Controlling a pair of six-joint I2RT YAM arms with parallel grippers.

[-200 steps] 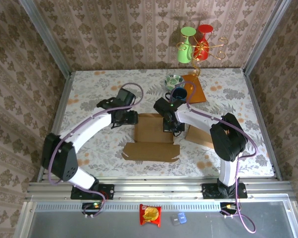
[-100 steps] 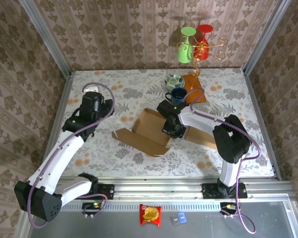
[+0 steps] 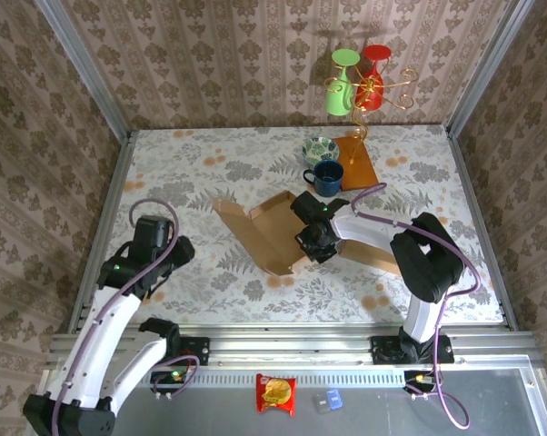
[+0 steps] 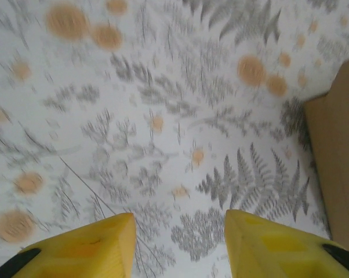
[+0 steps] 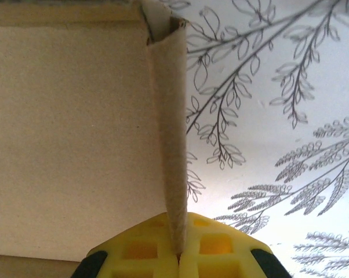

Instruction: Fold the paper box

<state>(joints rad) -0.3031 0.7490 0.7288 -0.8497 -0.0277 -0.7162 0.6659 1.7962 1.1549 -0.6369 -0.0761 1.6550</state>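
Observation:
My right gripper stays low at the box's thin upright cardboard side next, then opens its fingers to release the side of the box.
The paper box is an open brown cardboard tray with its side walls raised and its lid open, lying askew in the middle of the table. My right gripper is at the box's right edge. In the right wrist view its yellow fingers are shut on the thin upright cardboard wall, with the box floor to the left. My left gripper hangs over the bare tablecloth well left of the box. Its jaws stand open with nothing between them, and a cardboard edge shows at the far right.
A blue mug, a patterned bowl and an orange board stand just behind the box. A second cardboard sheet lies under the right arm. A wire stand holding green and red cups is at the back. Metal rails border the table.
The left arm has swung back to the near left, away from the box. The right gripper has turned the box, so its lid flap now points to the front left.

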